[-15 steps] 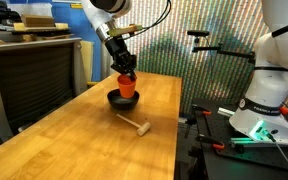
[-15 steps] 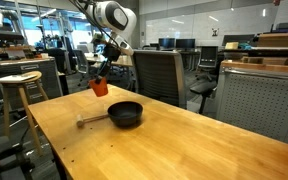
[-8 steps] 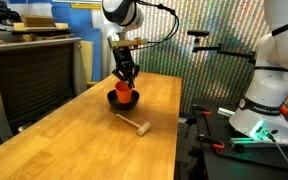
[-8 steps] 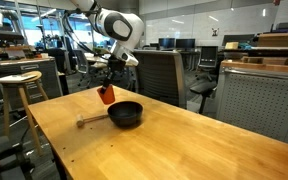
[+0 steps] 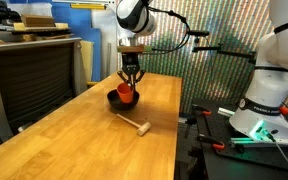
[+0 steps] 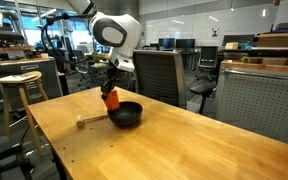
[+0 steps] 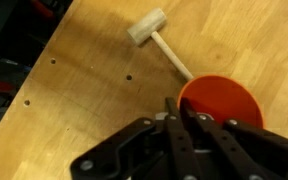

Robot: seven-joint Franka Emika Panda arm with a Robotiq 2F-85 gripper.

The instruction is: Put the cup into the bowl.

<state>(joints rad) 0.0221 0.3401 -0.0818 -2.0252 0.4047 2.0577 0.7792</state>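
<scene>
The cup hangs at the bowl's edge. My gripper shifts next over the bowl's hollow, below and beside it, and descends to release the cup's rim.
My gripper is shut on the rim of the orange-red cup and holds it just above the black bowl, at the bowl's edge. In an exterior view the cup hangs beside the bowl, under the gripper. In the wrist view the cup opens upward with my fingers pinched on its near rim. The bowl is hidden in the wrist view.
A pale wooden mallet lies on the wooden table near the bowl; it also shows in the wrist view and in an exterior view. A stool and office chairs stand beyond the table.
My gripper has carried the cup sideways and down, from up beside the bowl to just over the bowl's edge. The mallet and bowl have not moved.
</scene>
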